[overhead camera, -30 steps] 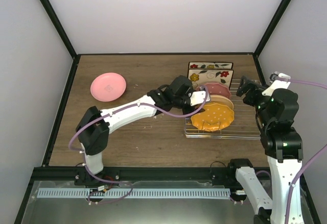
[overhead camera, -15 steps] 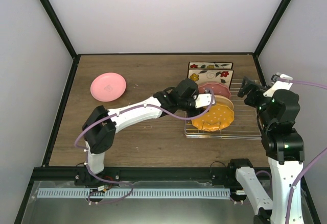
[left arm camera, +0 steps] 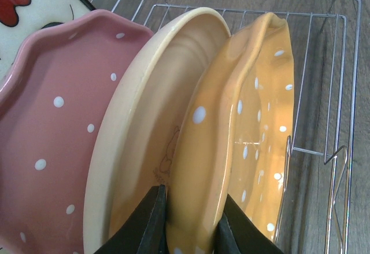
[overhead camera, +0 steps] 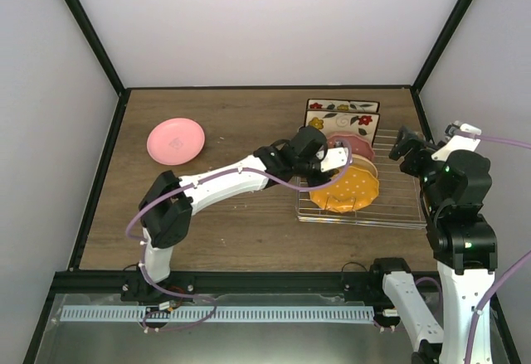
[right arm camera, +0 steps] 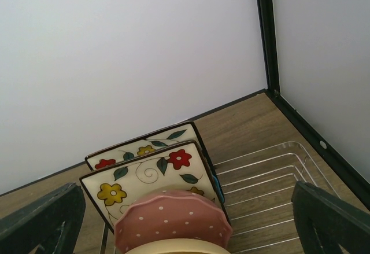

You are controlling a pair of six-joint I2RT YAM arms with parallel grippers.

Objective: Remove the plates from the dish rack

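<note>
Bare tabletop (overhead camera: pixel 246 140) lies beside the pink plate, left of my left gripper in the top view. I will next lift the orange plate (overhead camera: pixel 348 190) across, lower and release it.
The silver wire dish rack (overhead camera: pixel 400 205) holds an orange dotted plate (overhead camera: pixel 348 190), a yellow plate (overhead camera: pixel 366 166), a dark pink dotted plate (overhead camera: pixel 353 143) and two square cream flower plates (overhead camera: pixel 341 116), all on edge. A sliver of a teal plate (right arm camera: pixel 215 183) shows behind the square ones. My left gripper (overhead camera: pixel 336 163) is shut on the near rim of the orange plate (left arm camera: pixel 243 127), one finger (left arm camera: pixel 151 222) between it and the yellow plate (left arm camera: pixel 144 127). My right gripper (overhead camera: pixel 406 147) is open and empty above the rack's right end. A plain pink plate (overhead camera: pixel 175 141) lies on the table at far left.
The rack's right half (right arm camera: pixel 272 190) holds bare wires. Black frame posts and white walls close in the table at the back and both sides; the rack sits near the back right corner (right arm camera: pixel 269 92).
My left gripper has pushed further onto the orange plate's rim and closed on it. The orange plate and rack have shifted slightly left. The right arm has drifted slightly right.
</note>
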